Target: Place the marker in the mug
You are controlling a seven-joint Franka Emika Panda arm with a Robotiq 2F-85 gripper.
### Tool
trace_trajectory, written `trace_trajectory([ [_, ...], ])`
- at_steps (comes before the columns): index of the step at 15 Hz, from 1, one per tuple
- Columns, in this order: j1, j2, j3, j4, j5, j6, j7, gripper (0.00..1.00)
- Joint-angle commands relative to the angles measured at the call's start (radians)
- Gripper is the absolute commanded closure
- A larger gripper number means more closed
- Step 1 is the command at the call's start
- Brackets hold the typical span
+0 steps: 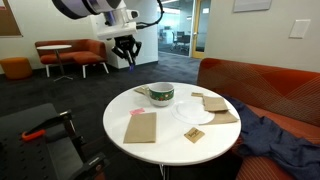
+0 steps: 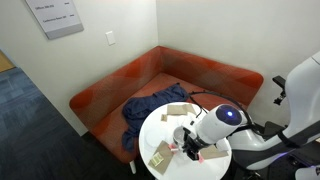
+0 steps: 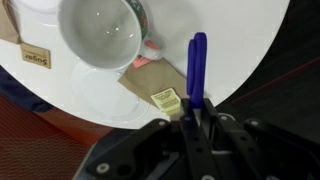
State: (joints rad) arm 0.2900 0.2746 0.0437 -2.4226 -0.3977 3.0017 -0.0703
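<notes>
I should next move my gripper up and to the left in the wrist view, where the mug's white inside is, then lower the marker in and let it go.
My gripper is shut on the marker, whose blue-purple end sticks out from the fingers in the wrist view. In an exterior view the gripper hangs well above the table's far left edge, with the marker's tip just visible below it. The mug, white with a dark green band, stands on the round white table. In the wrist view the mug shows its white inside, up and left of the marker tip. In the other exterior view the mug and the gripper are both visible.
Brown paper napkins and small packets lie on the table, with a flat white disc beside the mug. An orange sofa with blue cloth curves behind the table. Chairs stand farther off.
</notes>
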Motion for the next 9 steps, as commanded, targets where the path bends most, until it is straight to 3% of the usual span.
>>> trace_trajectory([
  [1,-0.094,-0.04,0.018,-0.069,0.034,0.124,-0.047,0.96],
  [9,-0.249,0.009,0.062,-0.065,0.081,0.268,-0.111,0.96],
])
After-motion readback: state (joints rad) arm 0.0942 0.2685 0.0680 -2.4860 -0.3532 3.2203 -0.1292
